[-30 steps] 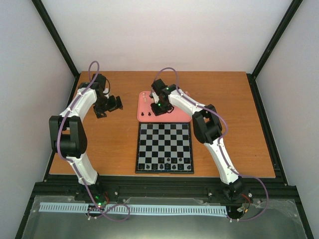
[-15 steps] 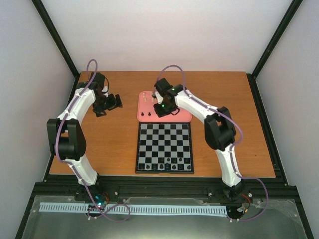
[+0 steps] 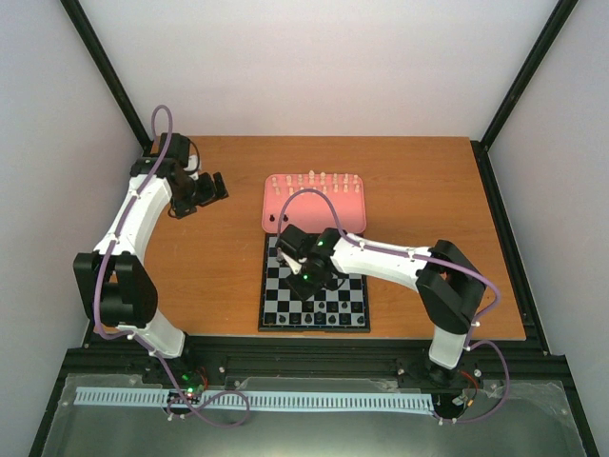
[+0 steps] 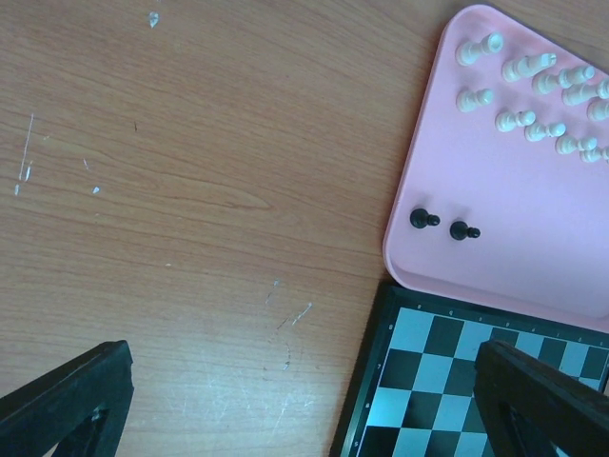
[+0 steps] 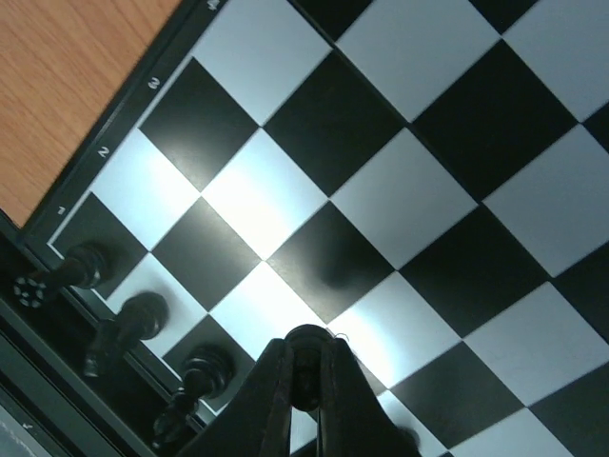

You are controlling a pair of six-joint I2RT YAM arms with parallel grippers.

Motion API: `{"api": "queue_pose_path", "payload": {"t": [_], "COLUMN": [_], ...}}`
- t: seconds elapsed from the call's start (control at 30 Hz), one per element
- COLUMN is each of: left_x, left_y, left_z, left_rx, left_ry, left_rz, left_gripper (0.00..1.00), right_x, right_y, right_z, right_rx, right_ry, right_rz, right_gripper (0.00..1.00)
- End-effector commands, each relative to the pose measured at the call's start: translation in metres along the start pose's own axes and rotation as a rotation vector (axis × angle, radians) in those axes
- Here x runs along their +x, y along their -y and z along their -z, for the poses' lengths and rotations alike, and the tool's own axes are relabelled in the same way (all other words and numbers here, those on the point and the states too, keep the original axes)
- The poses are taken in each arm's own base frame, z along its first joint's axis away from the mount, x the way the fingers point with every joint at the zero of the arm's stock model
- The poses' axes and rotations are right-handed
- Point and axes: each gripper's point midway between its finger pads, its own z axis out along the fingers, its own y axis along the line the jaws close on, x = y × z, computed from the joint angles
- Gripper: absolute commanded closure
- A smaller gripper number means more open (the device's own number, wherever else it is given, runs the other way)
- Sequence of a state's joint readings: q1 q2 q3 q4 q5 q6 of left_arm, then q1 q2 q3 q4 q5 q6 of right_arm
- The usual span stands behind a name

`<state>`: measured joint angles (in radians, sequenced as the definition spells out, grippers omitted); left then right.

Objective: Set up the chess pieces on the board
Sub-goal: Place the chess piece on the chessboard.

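Observation:
I will move my right gripper back over the empty white square before the third black piece next, then lower it and release. The square is below my gripper and back from it.
The board lies at the table's front centre, with several black chess pieces on its near row. My right gripper hangs over the board's left half. In the right wrist view it is shut on a black piece, held just above the squares near three standing black pieces. My left gripper is open and empty over bare table left of the tray. Its fingers frame the board's far left corner.
A pink tray lies behind the board with a row of cream-white pieces along its far side. In the left wrist view the tray also holds two black pawns near its corner.
My right arm has swung from the pink tray down over the board's left half, carrying a black piece. My left arm has drawn slightly back and to the left.

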<state>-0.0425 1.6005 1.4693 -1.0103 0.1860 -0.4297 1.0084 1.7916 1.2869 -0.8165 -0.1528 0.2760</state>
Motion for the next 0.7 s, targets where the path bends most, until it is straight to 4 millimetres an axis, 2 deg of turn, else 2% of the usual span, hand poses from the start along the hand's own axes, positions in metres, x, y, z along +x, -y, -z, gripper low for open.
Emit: {"api": "queue_pose_path", "payload": {"t": [0.0, 0.2, 0.67], "left_x": [0.006, 0.011, 0.015], "left_y": [-0.001, -0.004, -0.006], "left_z": [0.006, 0.004, 0.003], "left_rx": [-0.004, -0.014, -0.014], "left_ry": [0.007, -0.002, -0.007], "left_rz": [-0.004, -0.009, -0.010], "left_gripper": [0.00, 0.00, 0.00], "right_x": [-0.008, -0.007, 0.004], "right_y": [-0.020, -0.030, -0.029], "right_z": [0.004, -0.003, -0.018], "right_rx": [-0.033, -0.044, -0.048], "right_ry": [0.061, 0.041, -0.006], "right_rz": [0.014, 0.044, 0.033], "right_gripper": [0.97, 0.97, 0.96]}}
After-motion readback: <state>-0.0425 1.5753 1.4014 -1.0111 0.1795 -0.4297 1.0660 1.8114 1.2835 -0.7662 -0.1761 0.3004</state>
